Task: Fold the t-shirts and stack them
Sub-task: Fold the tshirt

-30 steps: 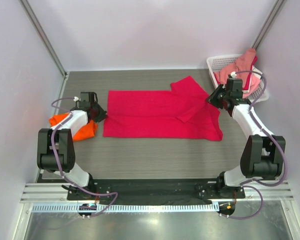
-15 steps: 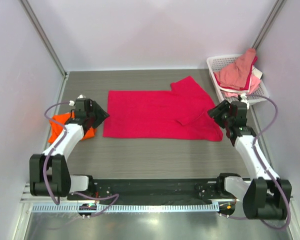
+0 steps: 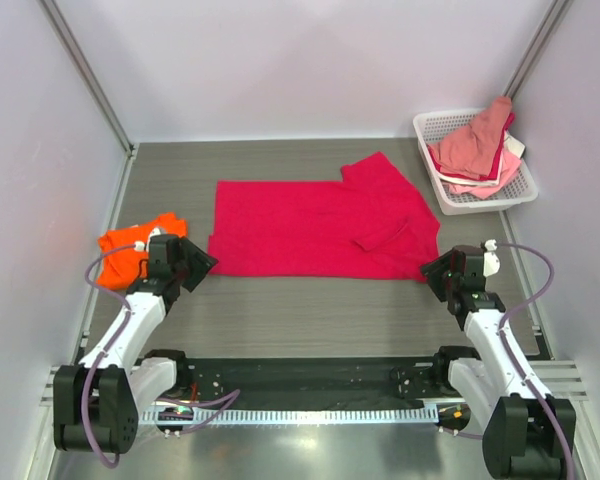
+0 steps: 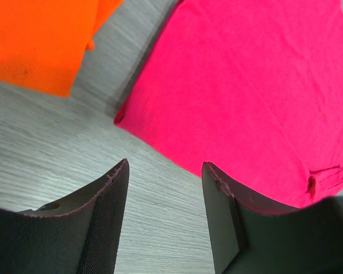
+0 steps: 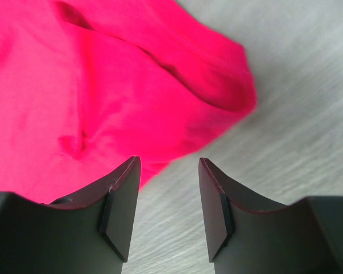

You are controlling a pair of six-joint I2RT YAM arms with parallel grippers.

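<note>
My right gripper is at the other end of the near edge, so next I should lower my left gripper onto the red shirt's near corner (image 3: 220, 270) by the orange t-shirt (image 3: 130, 252) and close it.
A large crimson-red t-shirt (image 3: 310, 228) lies spread flat across the middle of the table, one sleeve folded in at its right end. It also shows in the left wrist view (image 4: 246, 85) and in the right wrist view (image 5: 103, 85). A folded bright orange t-shirt (image 3: 130, 252) lies at the left, also seen in the left wrist view (image 4: 34, 40). My left gripper (image 3: 198, 263) is open and empty, just off the red shirt's near-left corner. My right gripper (image 3: 430, 271) is open and empty, just off the shirt's near-right corner.
A white lattice basket (image 3: 520, 190) with pink and white clothes stands at the back right. Grey walls close in the table on three sides. The arm bases sit on a black rail (image 3: 300, 380) at the near edge.
Both arms have drawn back toward the near edge, away from the red shirt's ends. The left gripper still covers part of the orange shirt, more of which now lies uncovered. The red shirt has not moved.
</note>
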